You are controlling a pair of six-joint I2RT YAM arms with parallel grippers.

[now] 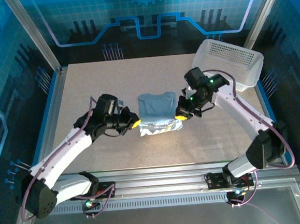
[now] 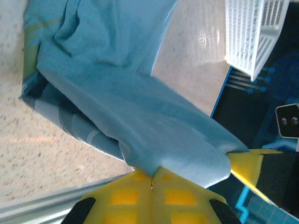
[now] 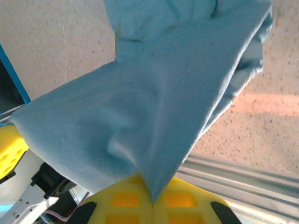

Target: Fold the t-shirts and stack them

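Note:
My left gripper is to carry the shirt's lifted corner outward to the shirt's far edge [image 1: 144,96], then lower and release it, as that edge lies flat, outward and below.
The pale grey-blue t-shirt [image 1: 158,111] lies partly folded at the table's middle, its near edge lifted so the white print shows underneath. My left gripper [image 1: 135,124] is shut on the shirt's near left corner, and my right gripper [image 1: 180,117] is shut on the near right corner. In the left wrist view the yellow fingers [image 2: 135,198] pinch the cloth of the t-shirt [image 2: 140,116], which stretches across to the other gripper's yellow fingertip [image 2: 247,165]. In the right wrist view the t-shirt [image 3: 154,102] hangs taut from my closed fingers [image 3: 126,198].
A white plastic lattice basket [image 1: 229,63] stands at the back right corner of the table [image 1: 86,96], also seen in the left wrist view [image 2: 254,32]. An aluminium rail [image 1: 160,181] runs along the near edge. Blue enclosure walls surround the table.

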